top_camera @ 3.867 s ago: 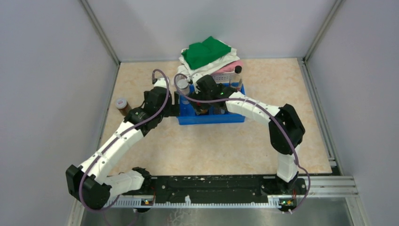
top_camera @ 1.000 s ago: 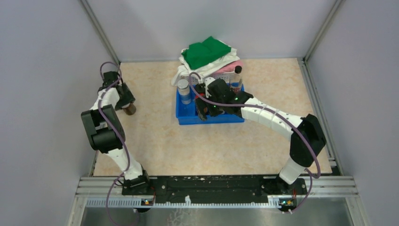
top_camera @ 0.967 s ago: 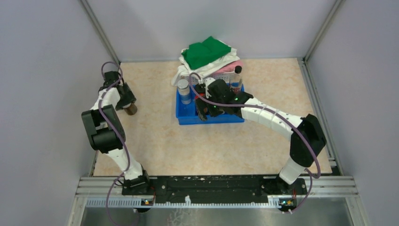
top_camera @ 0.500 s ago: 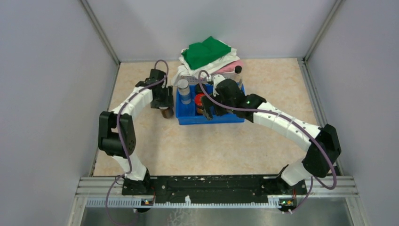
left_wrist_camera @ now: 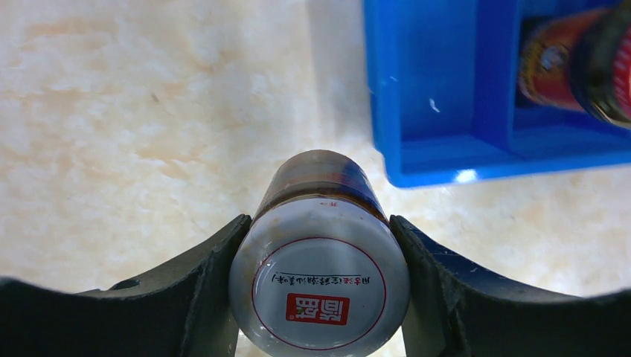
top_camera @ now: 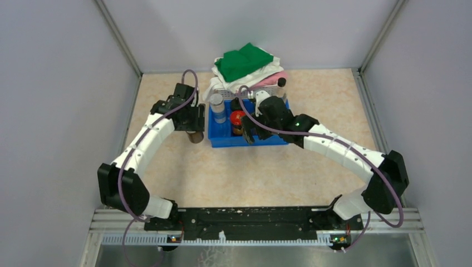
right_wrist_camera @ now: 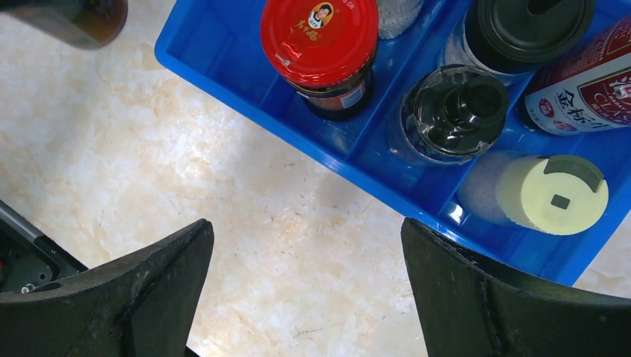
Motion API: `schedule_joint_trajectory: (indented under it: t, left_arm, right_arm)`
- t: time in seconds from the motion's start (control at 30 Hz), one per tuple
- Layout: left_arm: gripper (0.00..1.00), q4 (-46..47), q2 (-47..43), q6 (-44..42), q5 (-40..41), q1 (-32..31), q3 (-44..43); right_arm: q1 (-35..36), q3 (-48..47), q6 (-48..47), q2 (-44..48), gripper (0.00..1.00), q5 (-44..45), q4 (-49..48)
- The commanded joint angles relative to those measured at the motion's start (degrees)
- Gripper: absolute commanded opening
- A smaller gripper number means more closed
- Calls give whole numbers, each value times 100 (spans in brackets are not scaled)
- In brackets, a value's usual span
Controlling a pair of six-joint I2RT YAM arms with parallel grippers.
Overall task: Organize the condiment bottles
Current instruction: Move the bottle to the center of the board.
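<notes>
The tabletop along the tray's near edge is bare for letting go of the jar, so my left gripper will move down, back and to the right in the top view.
My left gripper [left_wrist_camera: 320, 282] is shut on a dark glass jar with a silver cap [left_wrist_camera: 320, 282], held just left of the blue tray [left_wrist_camera: 439, 152]; the jar also shows in the top view [top_camera: 195, 135]. My right gripper [right_wrist_camera: 305, 275] is open and empty above the floor at the tray's near edge [top_camera: 249, 135]. In the tray stand a red-capped jar [right_wrist_camera: 320, 41], a clear bottle with a black cap [right_wrist_camera: 454, 108], a cream-capped jar [right_wrist_camera: 552, 195], a black-lidded jar [right_wrist_camera: 532, 26], a tall red-labelled bottle [right_wrist_camera: 588, 85] and a clear silver-capped bottle [top_camera: 216, 105].
A white basket piled with green, white and pink cloths [top_camera: 245, 67] stands right behind the tray. Grey walls close in the marbled table [top_camera: 250, 172] on the left, back and right.
My left arm went out to the jar at the far left, shut on it and carried it right to the tray's left side. My right gripper pulled back from the tray to its near edge.
</notes>
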State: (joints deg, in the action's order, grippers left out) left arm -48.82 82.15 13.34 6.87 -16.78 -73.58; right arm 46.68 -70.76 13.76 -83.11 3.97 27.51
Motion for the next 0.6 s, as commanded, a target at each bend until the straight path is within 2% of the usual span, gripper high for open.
schedule_joint_trajectory:
  t: [0.0,0.07,0.23,0.57]
  left_arm:
    - [40,-314,-380,-47,-563,-357,-359]
    - [40,-444,-451,-59,-943,-515,-290]
    - [41,-442,-728,121,-1222,-1070,190]
    - [40,397,-578,858,-1206,-2430,971]
  right_arm:
    - [-36,-29,57,346,95,141,-75]
    - [-38,-34,48,423,95,234,-9]
    - [-62,-21,22,605,95,356,138]
    - [-69,66,169,874,95,432,305]
